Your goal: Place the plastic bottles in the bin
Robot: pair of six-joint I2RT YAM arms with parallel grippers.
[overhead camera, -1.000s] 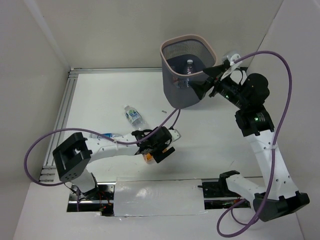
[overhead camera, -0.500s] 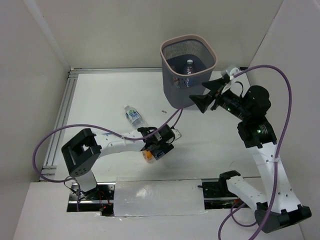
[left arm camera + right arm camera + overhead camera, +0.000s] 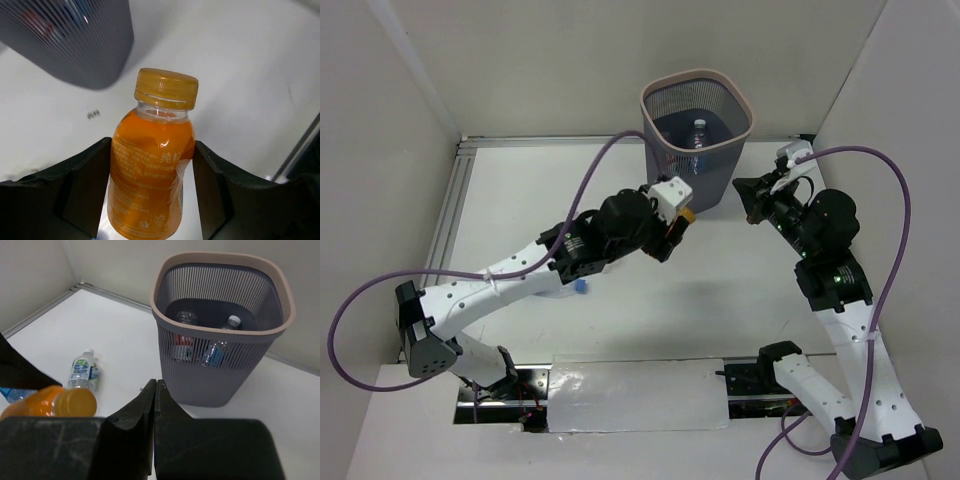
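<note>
My left gripper has the orange-drink bottle (image 3: 686, 216) still below the bin's rim, so I should next lift it and carry the bottle outward over the bin's opening (image 3: 699, 112) to release it.
My left gripper (image 3: 152, 146) is shut on the orange-drink bottle (image 3: 152, 165), one of the plastic bottles, gripping its body with the cap pointing away. In the top view it (image 3: 672, 228) holds the bottle (image 3: 686, 216) just in front of the bin (image 3: 665, 100), below its rim. The bin (image 3: 220, 385) holds a clear bottle (image 3: 186, 317) with a red label and another with a white cap (image 3: 227, 324). A blue-white labelled water bottle (image 3: 82, 371) lies on the table, hidden by my left arm in the top view. My right gripper (image 3: 155, 384) (image 3: 740, 190) is shut and empty, right of the bin.
The blue part of another plastic bottle lies on the table beside my left forearm. White walls close in the table at the back and both sides, and a metal rail (image 3: 450, 220) runs along the left edge. Purple cables loop over both arms.
My left arm has lifted the orange-drink bottle off the near table and carried it up to the bin's front. My right gripper has closed and drawn back from the bin's rim.
</note>
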